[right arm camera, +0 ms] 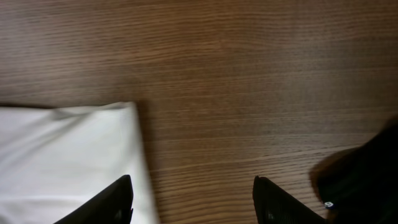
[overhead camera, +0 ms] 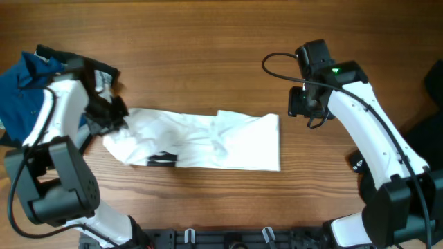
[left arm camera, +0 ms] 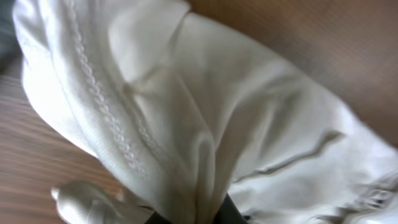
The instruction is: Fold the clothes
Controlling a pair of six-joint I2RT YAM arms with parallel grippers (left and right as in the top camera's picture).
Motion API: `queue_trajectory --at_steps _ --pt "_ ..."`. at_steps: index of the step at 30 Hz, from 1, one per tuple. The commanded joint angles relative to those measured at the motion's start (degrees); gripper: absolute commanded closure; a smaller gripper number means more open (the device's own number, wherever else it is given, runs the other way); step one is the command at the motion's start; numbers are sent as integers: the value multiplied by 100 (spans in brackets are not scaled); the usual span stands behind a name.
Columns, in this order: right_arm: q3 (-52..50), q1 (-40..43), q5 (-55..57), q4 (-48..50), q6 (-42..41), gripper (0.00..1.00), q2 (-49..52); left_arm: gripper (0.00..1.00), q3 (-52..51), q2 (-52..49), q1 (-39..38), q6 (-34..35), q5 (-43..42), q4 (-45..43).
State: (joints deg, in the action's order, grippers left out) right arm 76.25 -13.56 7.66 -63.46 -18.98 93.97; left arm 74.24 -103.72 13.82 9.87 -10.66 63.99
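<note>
I will next carry the shirt's bunched end with my left gripper toward the right in the overhead view, across the shirt's other end, since that end is flat and uncovered.
A white T-shirt (overhead camera: 221, 142) lies partly folded across the middle of the table, a bit of its black print (overhead camera: 162, 159) showing at the lower left. My left gripper (overhead camera: 113, 116) is shut on the shirt's left end and holds the fabric bunched; in the left wrist view the white cloth (left arm camera: 205, 124) fills the frame and runs down between the dark fingertips (left arm camera: 199, 218). My right gripper (overhead camera: 304, 104) is open and empty, just right of the shirt's upper right corner (right arm camera: 93, 143), above bare wood (right arm camera: 193, 199).
A blue garment (overhead camera: 24, 86) is heaped at the far left with black fabric (overhead camera: 97, 68) beside it. A dark garment (overhead camera: 432, 104) lies at the right edge and shows in the right wrist view (right arm camera: 367, 171).
</note>
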Motion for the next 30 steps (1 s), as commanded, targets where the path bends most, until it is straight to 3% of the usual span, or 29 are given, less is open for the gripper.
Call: queue_trajectory --at_steps 1,5,8,12,17,23,28,30 --pt "-63 175 136 70 232 37 269 91 774 13 57 -48 -509 529" --pt "-63 234 136 210 302 37 431 93 935 35 -837 -46 -2833 1226" --pt "-63 234 133 234 404 38 485 94 935 35 -1799 186 -3469 1025" --pt "-63 234 131 234 424 38 595 91 933 9 -3469 1097 -2896 105" --pt "-63 234 39 229 577 38 595 90 933 -111 -4581 1759 -2048 -426" --pt "-63 234 -157 232 702 38 595 87 933 -120 -4942 2111 -1985 -918" --pt "-63 234 -170 219 682 37 595 63 935 -118 -5069 2087 -2037 -1237" --pt "-61 234 -173 289 684 36 595 62 942 -52 -4983 1609 -2076 -1165"
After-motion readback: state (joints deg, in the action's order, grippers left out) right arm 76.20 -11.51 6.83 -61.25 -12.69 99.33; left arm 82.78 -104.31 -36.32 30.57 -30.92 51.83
